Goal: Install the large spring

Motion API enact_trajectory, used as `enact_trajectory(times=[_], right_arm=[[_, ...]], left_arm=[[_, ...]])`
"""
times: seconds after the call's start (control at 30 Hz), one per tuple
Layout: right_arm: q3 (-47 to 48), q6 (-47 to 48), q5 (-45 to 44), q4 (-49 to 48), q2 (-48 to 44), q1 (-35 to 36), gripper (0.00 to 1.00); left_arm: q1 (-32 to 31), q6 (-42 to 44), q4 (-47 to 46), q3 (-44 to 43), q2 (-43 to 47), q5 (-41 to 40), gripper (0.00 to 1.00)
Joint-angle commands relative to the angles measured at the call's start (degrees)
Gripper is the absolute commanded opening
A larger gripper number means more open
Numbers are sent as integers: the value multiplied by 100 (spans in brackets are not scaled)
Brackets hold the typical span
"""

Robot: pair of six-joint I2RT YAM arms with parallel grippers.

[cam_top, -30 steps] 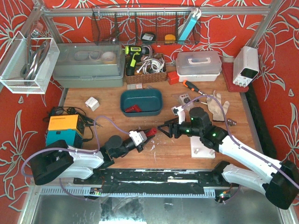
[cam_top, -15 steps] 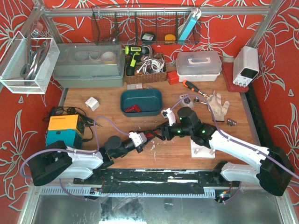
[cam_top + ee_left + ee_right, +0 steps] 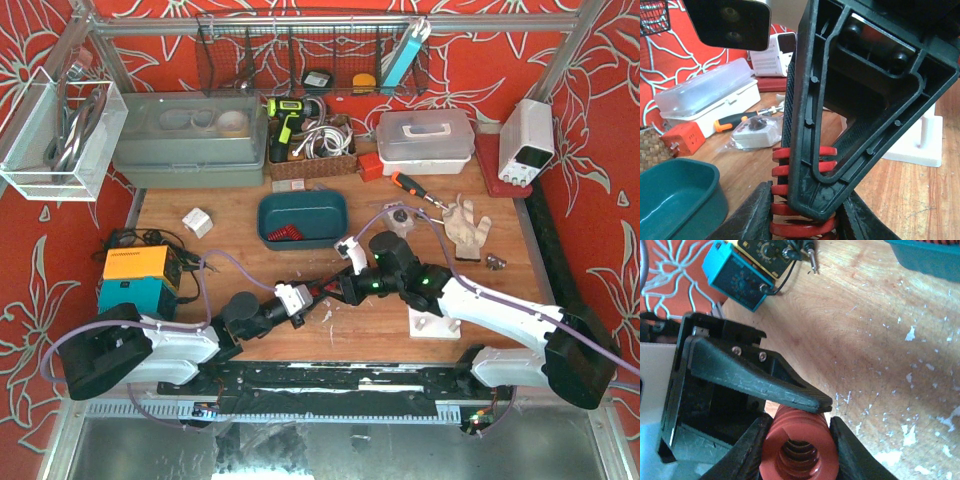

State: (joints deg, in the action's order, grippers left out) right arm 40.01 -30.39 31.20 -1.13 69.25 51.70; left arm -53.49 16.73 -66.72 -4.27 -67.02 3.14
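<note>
The robot's right gripper should swing down and to its right in the top view next, to the bare peg nearest the robot's base, then lower the spring [image 3: 322, 291] and release it.
The large red spring [image 3: 322, 291] hangs above the table's middle, held between both arms. My left gripper [image 3: 311, 297] is shut on one end; in the left wrist view the coils [image 3: 782, 170] sit between its fingers [image 3: 747, 217], partly hidden by the right gripper's black finger [image 3: 840, 125]. My right gripper [image 3: 338, 288] is shut on the other end; the right wrist view looks down the spring's open end [image 3: 797, 450], with the left gripper's finger [image 3: 755, 380] pressed across it. A white stand with upright pegs [image 3: 433, 325] sits to the right, also in the left wrist view [image 3: 920, 145].
A teal tray [image 3: 302, 217] lies behind the grippers. A white glove [image 3: 466, 222] and an orange-handled screwdriver [image 3: 415, 187] are at the back right. A blue and orange device [image 3: 137, 280] with cables stands at the left. A white cube [image 3: 197, 221] lies left of the tray.
</note>
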Motion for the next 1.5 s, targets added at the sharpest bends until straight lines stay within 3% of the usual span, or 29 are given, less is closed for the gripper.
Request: enact_trajectory(times=[0.0, 0.07, 0.17, 0.33, 0.37, 0.53, 0.7, 0.83, 1.23, 1.47], right_arm=[[18, 16, -206, -59, -189, 15, 7], [1, 1, -362, 4, -320, 16, 0], [28, -40, -824, 305, -654, 21, 0], [97, -285, -2302, 1435, -1409, 16, 0], [112, -382, -2649, 1779, -1564, 17, 0], [452, -1153, -4151, 3506, -2251, 15, 0], [1155, -2038, -5514, 5583, -2294, 15, 0], [1448, -2815, -5850, 6871, -2198, 20, 0], [1033, -4367, -5967, 8017, -2228, -115, 0], [615, -4429, -5423, 7778, -2489, -563, 0]], left_arm=[[-47, 59, -513, 1, 156, -123, 25], [-47, 38, -517, 14, 188, -214, 40], [-47, -15, -502, 39, 230, -384, 57], [-47, -122, -331, 15, 329, -756, 97], [-47, -140, -311, 14, 350, -834, 100], [-47, -262, 83, -137, 372, -1283, 100], [-38, -389, 82, -227, 218, -1428, 100], [-38, -399, 209, -296, 163, -1425, 100], [-38, -320, 519, -396, 233, -1430, 100], [-38, -305, 587, -425, 241, -1397, 100]])
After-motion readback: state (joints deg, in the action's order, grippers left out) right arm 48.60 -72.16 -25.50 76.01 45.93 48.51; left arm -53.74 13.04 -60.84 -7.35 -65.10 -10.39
